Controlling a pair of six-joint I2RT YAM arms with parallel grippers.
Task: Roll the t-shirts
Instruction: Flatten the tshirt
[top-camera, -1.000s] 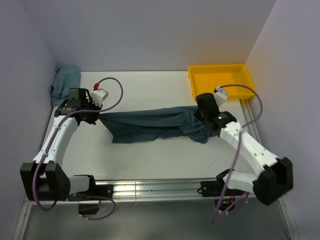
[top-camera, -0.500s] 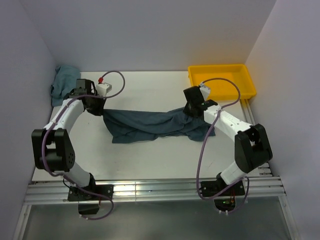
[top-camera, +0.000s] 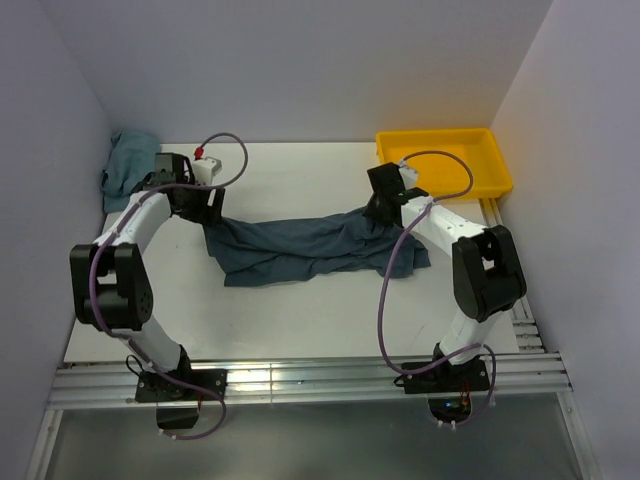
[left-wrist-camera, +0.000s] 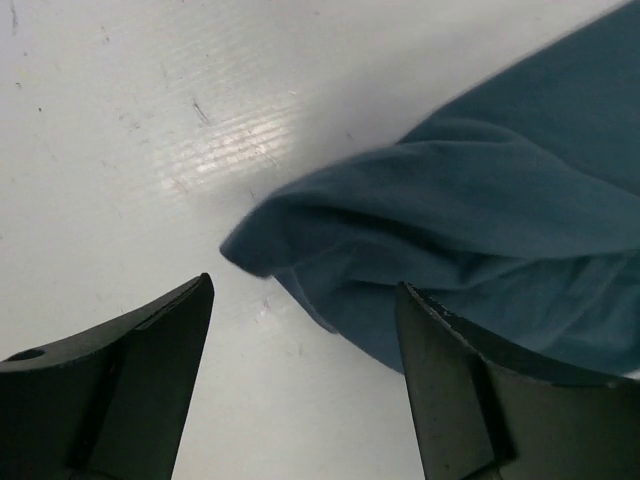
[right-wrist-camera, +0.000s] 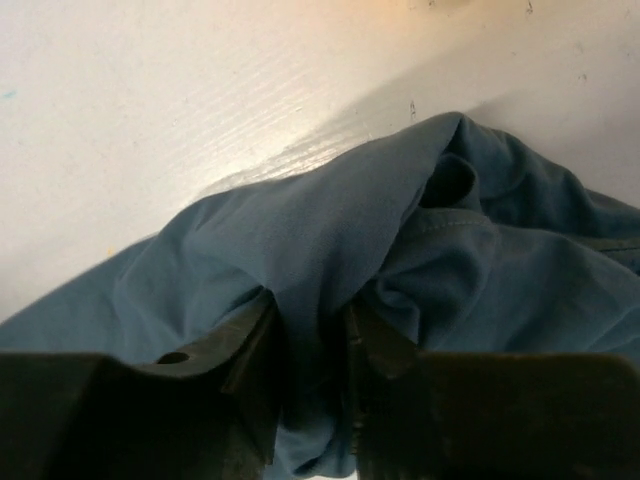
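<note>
I should next lower my left gripper's open fingers back onto the near corner of this t-shirt end (top-camera: 226, 275), which lies unheld below and back from it.
A dark slate-blue t-shirt (top-camera: 300, 245) lies stretched left to right across the middle of the white table. My left gripper (top-camera: 207, 208) hovers at its left end. In the left wrist view this gripper (left-wrist-camera: 305, 287) stands wide open, and the shirt's loose corner (left-wrist-camera: 450, 230) lies on the table just beyond the fingertips, held by nothing. My right gripper (top-camera: 377, 213) is at the shirt's right end. In the right wrist view it (right-wrist-camera: 310, 310) is shut on a bunched fold of the t-shirt (right-wrist-camera: 300, 230), which fills the gap between its fingers.
A yellow tray (top-camera: 495, 165) sits at the back right corner, just behind the right arm. A bunched teal-blue cloth (top-camera: 130, 165) lies at the back left against the wall. Walls close in the table on the left, back and right.
The left gripper opened and let go of the shirt's left corner, which now rests on the table. Both arms swung toward the back of the table, dragging the shirt slightly.
</note>
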